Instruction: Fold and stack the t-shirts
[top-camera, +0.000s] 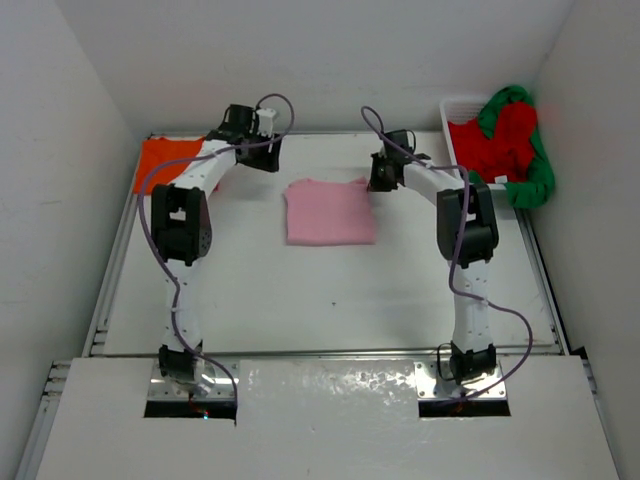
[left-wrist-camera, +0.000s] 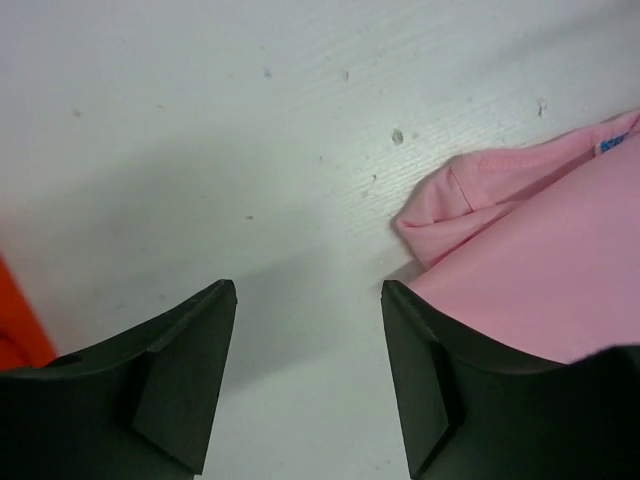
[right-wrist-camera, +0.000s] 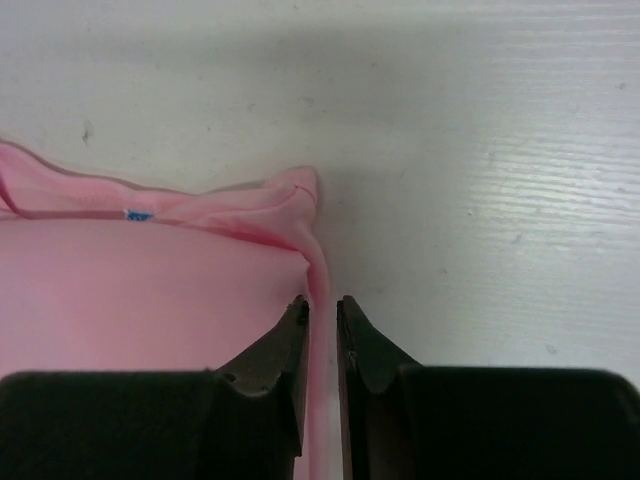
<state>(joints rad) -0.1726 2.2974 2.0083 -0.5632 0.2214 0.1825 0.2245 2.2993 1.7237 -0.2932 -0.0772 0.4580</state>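
Note:
My left gripper should draw back next and turn toward the pink t-shirt (top-camera: 330, 212), onto the t-shirt's edge opposite my right gripper. Its open fingers are over empty table.
The pink t-shirt (top-camera: 330, 212) lies folded in a rough square at the middle of the table. My left gripper (top-camera: 262, 150) (left-wrist-camera: 308, 290) hangs open over bare table, to the left of the shirt's far left corner (left-wrist-camera: 540, 270), with nothing between its fingers. My right gripper (top-camera: 375, 180) (right-wrist-camera: 322, 305) is at the shirt's far right corner, its jaws almost together with the pink edge (right-wrist-camera: 150, 290) between them. The orange t-shirt (top-camera: 165, 160) (left-wrist-camera: 20, 330) lies flat at the far left. The red t-shirt (top-camera: 500, 135) and the green t-shirt (top-camera: 535, 175) are bunched in the basket.
A white mesh basket (top-camera: 455, 105) stands at the far right corner, with cloth spilling over its near side. White walls close in on the table at the left, back and right. Both arm bases are bolted at the near edge.

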